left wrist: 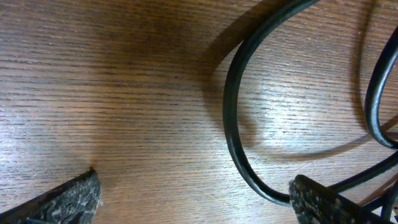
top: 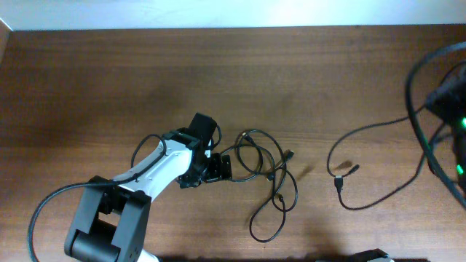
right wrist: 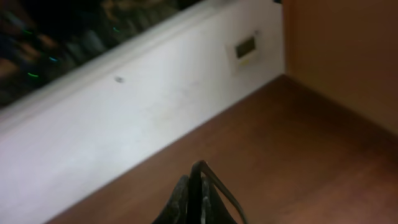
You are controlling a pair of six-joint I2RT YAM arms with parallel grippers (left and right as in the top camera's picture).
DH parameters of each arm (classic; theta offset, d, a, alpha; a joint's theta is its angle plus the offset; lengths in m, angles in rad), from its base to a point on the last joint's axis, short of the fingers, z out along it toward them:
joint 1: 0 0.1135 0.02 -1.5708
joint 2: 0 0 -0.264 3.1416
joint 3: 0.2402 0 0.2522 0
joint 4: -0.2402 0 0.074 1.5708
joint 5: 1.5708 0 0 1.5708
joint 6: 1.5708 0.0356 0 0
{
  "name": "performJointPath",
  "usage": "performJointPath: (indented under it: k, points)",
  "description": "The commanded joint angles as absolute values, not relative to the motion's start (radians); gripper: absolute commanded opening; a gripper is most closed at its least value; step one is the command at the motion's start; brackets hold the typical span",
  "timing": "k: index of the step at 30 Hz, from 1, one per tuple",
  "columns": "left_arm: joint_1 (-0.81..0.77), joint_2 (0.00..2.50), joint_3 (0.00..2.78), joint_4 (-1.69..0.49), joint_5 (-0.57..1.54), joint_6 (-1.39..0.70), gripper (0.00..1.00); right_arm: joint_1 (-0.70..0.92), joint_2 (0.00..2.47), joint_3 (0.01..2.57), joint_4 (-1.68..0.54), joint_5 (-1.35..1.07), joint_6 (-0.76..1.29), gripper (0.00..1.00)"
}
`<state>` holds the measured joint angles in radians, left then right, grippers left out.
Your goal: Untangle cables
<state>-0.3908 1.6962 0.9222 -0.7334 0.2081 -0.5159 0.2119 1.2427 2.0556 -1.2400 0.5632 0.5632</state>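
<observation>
The thin cable comes free of my right gripper next, after a swing toward the right in the overhead view and down, since its plugs lie clear of the tangle.
A tangle of thin black cables point(top: 262, 171) lies on the wooden table point(top: 109, 87) at centre, its loops overlapping. My left gripper point(top: 215, 169) sits low at the tangle's left edge. In the left wrist view it is open point(left wrist: 194, 186), and one cable loop point(left wrist: 231, 124) curves across the wood just inside the right fingertip point(left wrist: 311, 199). A separate cable point(top: 364, 129) with small plugs point(top: 341, 183) arcs away toward the right edge. In the right wrist view my right gripper point(right wrist: 196, 186) is shut on a thin cable point(right wrist: 198, 167), lifted above the table.
The right arm point(top: 451, 109) and its thick black wiring hang over the table's right edge. A white wall point(right wrist: 124, 124) runs along the table's far side. The left arm's base point(top: 102, 225) stands at the front left.
</observation>
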Motion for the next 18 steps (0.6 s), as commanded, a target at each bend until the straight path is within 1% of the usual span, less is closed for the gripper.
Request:
performJointPath:
  k: [1, 4, 7, 10, 12, 14, 16, 18]
  points:
    - [-0.390, 1.712, 0.900, -0.735, 0.175, -0.499, 0.99, 0.083, 1.312, 2.065, -1.247, 0.581, 0.515, 0.04]
    - [-0.390, 1.712, 0.900, -0.735, 0.175, -0.499, 0.99, -0.115, 1.392, 2.066, -1.245, 0.488, 0.503, 0.04]
    - [-0.390, 1.712, 0.900, -0.735, 0.175, -0.499, 0.99, -0.397, 1.473, 2.065, -1.241, 0.399, 0.662, 0.04]
    - [-0.390, 1.712, 0.900, -0.735, 0.175, -0.499, 0.99, -0.591, 1.549, 2.065, -1.230, 0.392, 0.765, 0.04]
    - [-0.390, 1.712, 0.900, -0.735, 0.175, -0.499, 0.99, -0.678, 1.604, 2.065, -1.230, 0.388, 0.784, 0.04]
    - [-0.390, 1.712, 0.900, -0.735, 0.175, -0.499, 0.99, -0.771, 1.688, 2.065, -1.219, 0.317, 0.828, 0.04]
    - [-0.390, 1.712, 0.900, -0.735, 0.175, -0.499, 0.99, -0.835, 1.766, 2.065, -1.200, 0.238, 0.828, 0.04]
    - [-0.390, 1.712, 0.900, -0.735, 0.175, -0.499, 0.99, -0.888, 1.839, 2.065, -1.190, 0.247, 0.828, 0.04]
